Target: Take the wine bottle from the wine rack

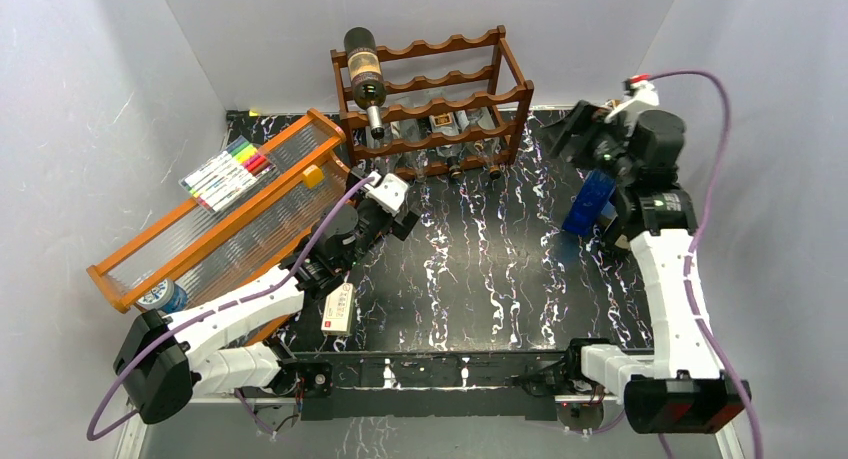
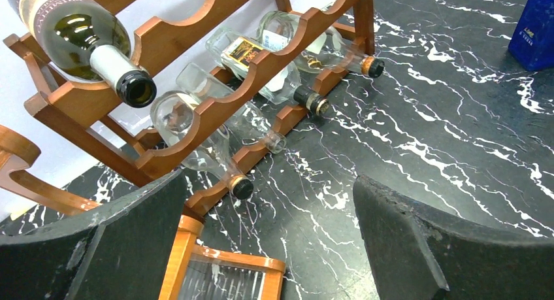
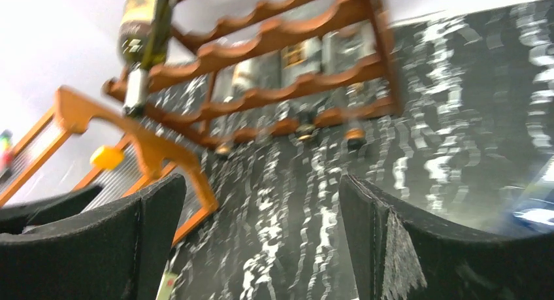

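Next, my right gripper will go to the left in the top view, along the rack's front, onto the bottle's neck (image 1: pixel 374 117) (image 3: pixel 136 89), because it juts free beyond the rack's front bar.
The wine rack (image 1: pixel 432 99) of dark reddish wood stands at the back of the table. A dark green wine bottle (image 1: pixel 364 74) lies in the rack's top left slot, neck pointing forward. My left gripper (image 1: pixel 385 194) is open in front of the rack's left end, below the bottle, touching nothing. In the left wrist view the bottle (image 2: pixel 85 42) lies up left of the open gripper (image 2: pixel 268 202). My right gripper (image 1: pixel 572 131) is open to the right of the rack, empty. The blurred right wrist view shows the rack (image 3: pixel 287 58), the bottle (image 3: pixel 145 25) and the gripper (image 3: pixel 261 195).
Several clear bottles (image 1: pixel 440 144) lie in the rack's lower tier. An orange-framed tray (image 1: pixel 215 214) with markers (image 1: pixel 228 172) leans at the left. A blue box (image 1: pixel 588 201) stands under the right arm. A white carton (image 1: pixel 338 309) and a tape roll (image 1: pixel 160 297) lie near the left arm.
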Robot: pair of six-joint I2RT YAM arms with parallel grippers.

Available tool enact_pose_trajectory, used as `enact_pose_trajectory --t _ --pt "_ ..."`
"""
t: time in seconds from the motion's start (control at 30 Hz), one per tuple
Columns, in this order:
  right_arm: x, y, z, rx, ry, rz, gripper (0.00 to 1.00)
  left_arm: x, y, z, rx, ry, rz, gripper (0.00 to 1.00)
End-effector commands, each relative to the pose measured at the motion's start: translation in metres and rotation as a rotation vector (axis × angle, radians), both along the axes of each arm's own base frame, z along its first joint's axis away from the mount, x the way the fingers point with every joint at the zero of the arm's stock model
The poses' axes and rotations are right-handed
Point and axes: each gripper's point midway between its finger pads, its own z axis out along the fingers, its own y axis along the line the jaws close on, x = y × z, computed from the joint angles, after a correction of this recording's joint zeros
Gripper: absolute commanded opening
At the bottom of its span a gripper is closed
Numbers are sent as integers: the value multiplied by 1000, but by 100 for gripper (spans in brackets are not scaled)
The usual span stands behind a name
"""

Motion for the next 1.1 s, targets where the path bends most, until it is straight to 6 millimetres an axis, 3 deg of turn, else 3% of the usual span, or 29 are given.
enact_pose_trajectory --t 0.0,0.2,0.33,0.47,0.5,0.67,0.77,1.07 --pt "-3 69 16 57 -80 191 98 0 -5 19 -57 -24 -18 98" --pt "1 147 -18 30 4 325 98 4 -5 11 -32 -18 -3 98" --pt "10 193 -22 22 16 381 98 -2 2 25 -62 -71 -8 98" --pt "22 235 -17 36 -6 434 98 -10 23 43 -100 -163 38 98" --pt "27 243 -7 42 -26 430 98 -11 31 50 -106 -197 62 98" --pt "56 265 0 47 -42 390 98 -10 64 65 -97 -279 201 98" --pt "71 275 2 68 -39 371 98 -10 70 68 -89 -297 229 98" --pt "89 326 -33 193 78 475 97 -11 89 78 -51 -354 312 98"
